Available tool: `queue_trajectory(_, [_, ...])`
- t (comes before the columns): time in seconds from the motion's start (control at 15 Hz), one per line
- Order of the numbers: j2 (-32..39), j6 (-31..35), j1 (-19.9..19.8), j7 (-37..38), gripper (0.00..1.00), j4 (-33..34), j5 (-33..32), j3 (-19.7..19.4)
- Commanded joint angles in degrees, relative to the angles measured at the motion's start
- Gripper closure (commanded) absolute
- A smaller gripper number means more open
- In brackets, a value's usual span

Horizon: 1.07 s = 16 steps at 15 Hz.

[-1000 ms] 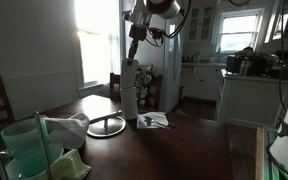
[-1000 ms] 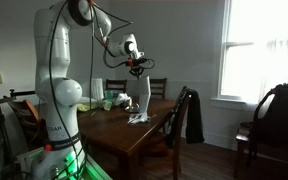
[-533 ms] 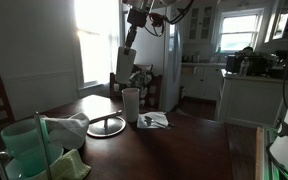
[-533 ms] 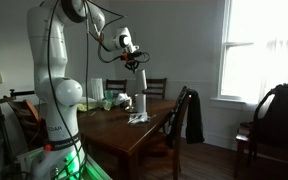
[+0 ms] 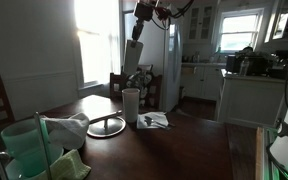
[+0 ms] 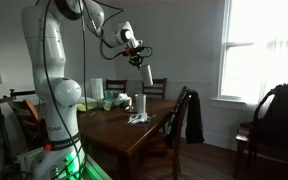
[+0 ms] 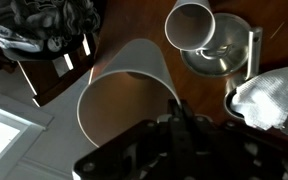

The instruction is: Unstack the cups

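I should move my gripper down and outward and let go of the second white cup past the standing cup point(image 6: 160, 110), since the tabletop there is bare, below and outward of my gripper.
A white cup point(image 5: 131, 105) stands upright on the dark wooden table point(image 5: 174, 145), also seen in an exterior view point(image 6: 140, 105) and from above in the wrist view point(image 7: 190, 25). My gripper point(image 5: 139, 33) is high above it, shut on the rim of a second white cup point(image 5: 134, 55) that hangs tilted below it. It also shows in an exterior view point(image 6: 146, 72). In the wrist view the held cup point(image 7: 124, 95) fills the middle, its rim pinched between my fingers point(image 7: 177, 108).
A round pot lid point(image 5: 107, 125) and a white cloth point(image 5: 64, 128) lie beside the standing cup. A napkin lies to its other side. A green tub point(image 5: 29, 148) stands near the table edge. Chairs point(image 6: 182, 110) surround the table.
My gripper lifted the upper cup off the stack, then carried it up and tilted it. The lower cup stays standing on the table.
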Motion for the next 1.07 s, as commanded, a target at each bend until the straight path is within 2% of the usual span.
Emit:
queue_trajectory(0.0, [3.9, -1.5, -1.8, -2.4, 0.99, 4.1, 1.9, -2.3])
queue_trajectory(0.33, [12.0, -1.5, -3.8, -5.5, 0.99, 8.5, 4.6, -3.6])
queue_trajectory(1.0, [29.0, -2.7, -5.6, -11.2, 0.99, 18.6, 4.4, -1.6])
